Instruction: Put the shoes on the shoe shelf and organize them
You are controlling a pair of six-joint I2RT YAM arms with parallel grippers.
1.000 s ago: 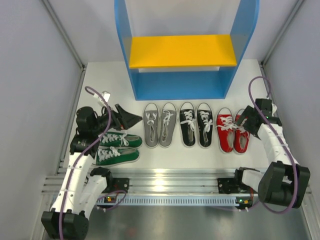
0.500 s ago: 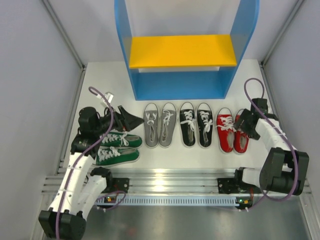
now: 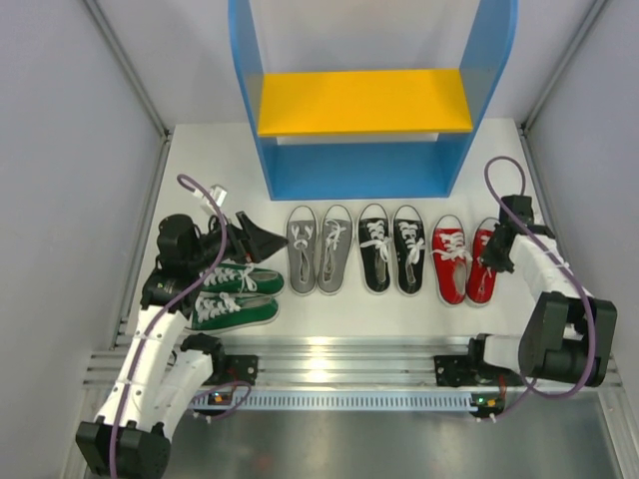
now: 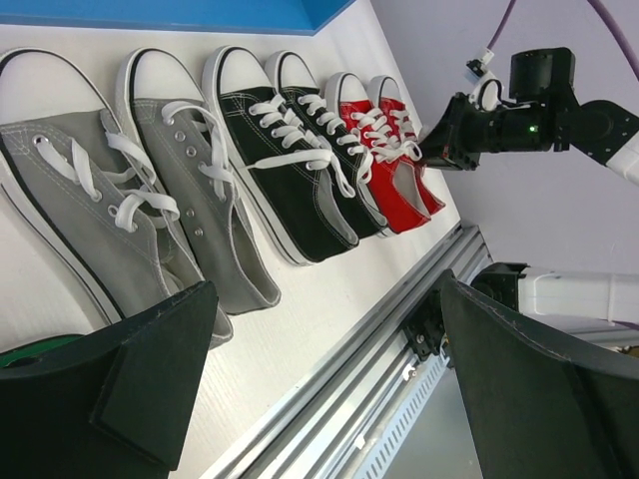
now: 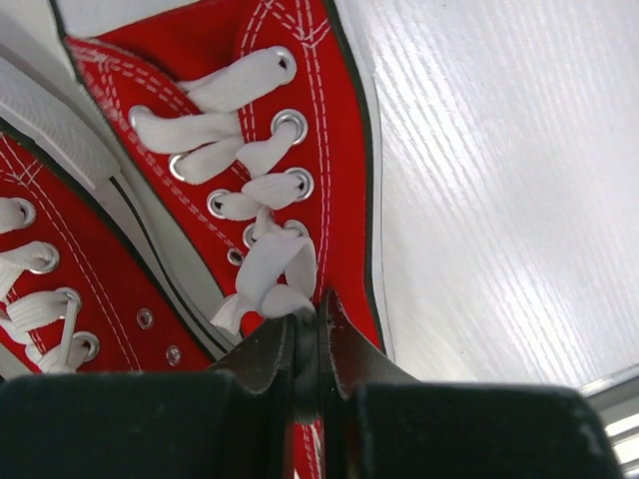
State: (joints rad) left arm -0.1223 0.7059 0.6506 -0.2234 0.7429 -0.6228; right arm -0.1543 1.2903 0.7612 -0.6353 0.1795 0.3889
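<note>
I will next lift the red shoe up and outward with my right gripper and release it onto the yellow board's end nearest this arm (image 3: 437,98), which is bare.
Four pairs of shoes lie in front of the shoe shelf (image 3: 300,180), which has blue sides and a yellow board (image 3: 364,100). In the row stand the grey pair (image 3: 319,249), the black pair (image 3: 391,247) and the red pair (image 3: 451,261). The green pair (image 3: 235,294) lies sideways at the left. My right gripper (image 5: 318,321) is shut on the upper edge of the right red shoe (image 5: 329,150), just behind its lace bow. My left gripper (image 3: 255,239) hangs open and empty above the green pair, its fingers (image 4: 150,379) wide apart.
An aluminium rail (image 3: 339,354) runs along the table's near edge in front of the shoes. Grey walls close in on both sides. The right arm's purple cable (image 3: 499,170) loops over the table at the shelf's right foot.
My right gripper has closed, from wide open, on the right red shoe's edge. The left gripper shifted slightly toward the grey pair early on, then held still.
</note>
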